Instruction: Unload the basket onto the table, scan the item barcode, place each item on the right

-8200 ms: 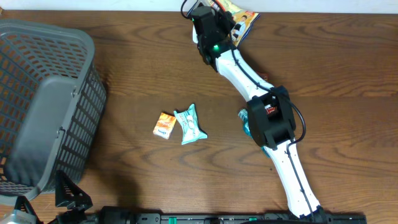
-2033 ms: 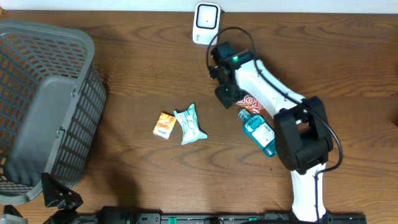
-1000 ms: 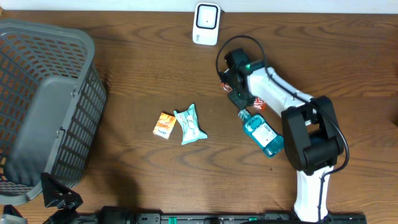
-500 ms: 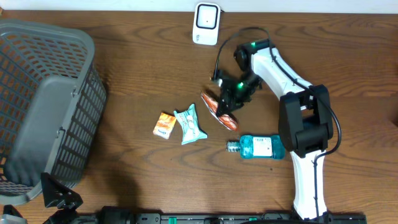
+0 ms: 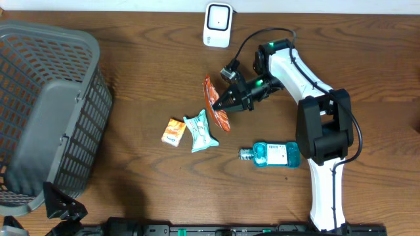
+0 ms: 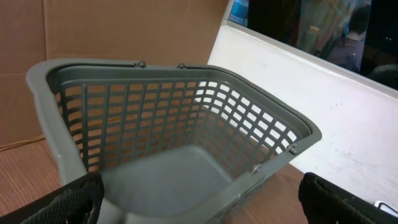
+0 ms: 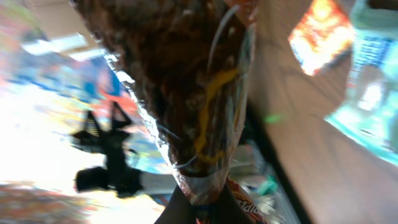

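Observation:
The robot's right gripper needs to move back and down next, with its fingers turning toward the table, to the gap between teal packet [image 5: 200, 131] and bottle, which is bare enough to let go of the snack packet.
My right gripper [image 5: 225, 102] is shut on one end of a red-orange snack packet [image 5: 214, 111], which hangs above the table's middle, just right of a teal packet [image 5: 200, 131]. In the right wrist view the packet [image 7: 186, 93] fills the frame, foil side toward the camera, pinched at its bottom end by my right gripper [image 7: 200, 208]. No barcode can be made out on it. A white scanner [image 5: 217, 25] stands at the table's far edge. My left gripper [image 6: 199, 211] is open in front of the grey basket [image 6: 273, 134], with nothing between its fingers.
A blue mouthwash bottle [image 5: 272, 155] lies on its side right of centre. A small orange box [image 5: 173, 131] lies beside the teal packet. The grey basket [image 5: 26, 39] fills the left side. The orange box [image 7: 320, 31] and the teal packet [image 7: 373, 87] also show in the right wrist view.
The right gripper has swung left with the snack packet, toward the teal packet. The blue bottle was knocked round a second ago and now lies still.

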